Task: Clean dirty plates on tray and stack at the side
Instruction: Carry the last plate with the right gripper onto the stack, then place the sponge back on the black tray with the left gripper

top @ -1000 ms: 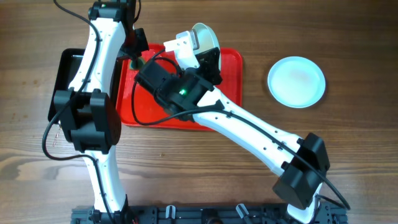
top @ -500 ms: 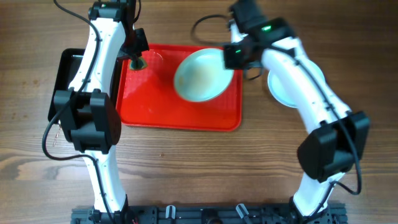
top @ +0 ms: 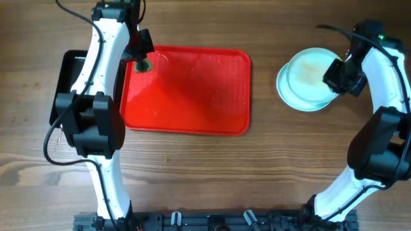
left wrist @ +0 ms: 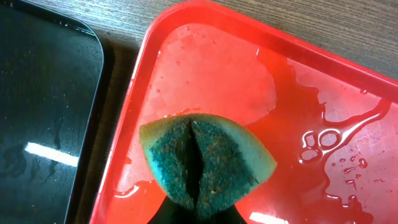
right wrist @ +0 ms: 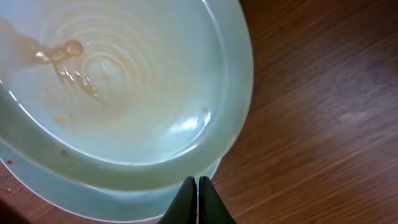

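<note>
My left gripper has the sponge point(top: 146, 66) to carry next over the rim of the red tray point(top: 192, 96), empty of plates, and back, then down onto the black tray's bottom.
The red tray point(top: 192, 96) holds no plates; it is wet, with puddles in the left wrist view point(left wrist: 311, 93). My left gripper point(top: 142, 63) is shut on a green sponge point(top: 146, 66) at the tray's far left corner; the sponge point(left wrist: 205, 162) is folded between the fingers point(left wrist: 199, 213), just above the tray's floor. My right gripper point(top: 335, 76) is shut on the rim of a pale aqua plate point(top: 311, 69) with faint orange smears. It holds this plate point(right wrist: 124, 93) tilted on a second plate point(top: 300, 101) on the table right of the tray. The fingertips point(right wrist: 198, 183) pinch the upper rim over the lower plate point(right wrist: 93, 198). Only two plates show.
A black tray point(top: 67, 77) lies against the red tray's left side, and it shows wet in the left wrist view point(left wrist: 43, 93). Bare wooden table surrounds the plates and lies in front of the tray.
My right arm has carried the plate from over the red tray to the right and set it onto the plate on the table. The left arm and sponge have not moved.
</note>
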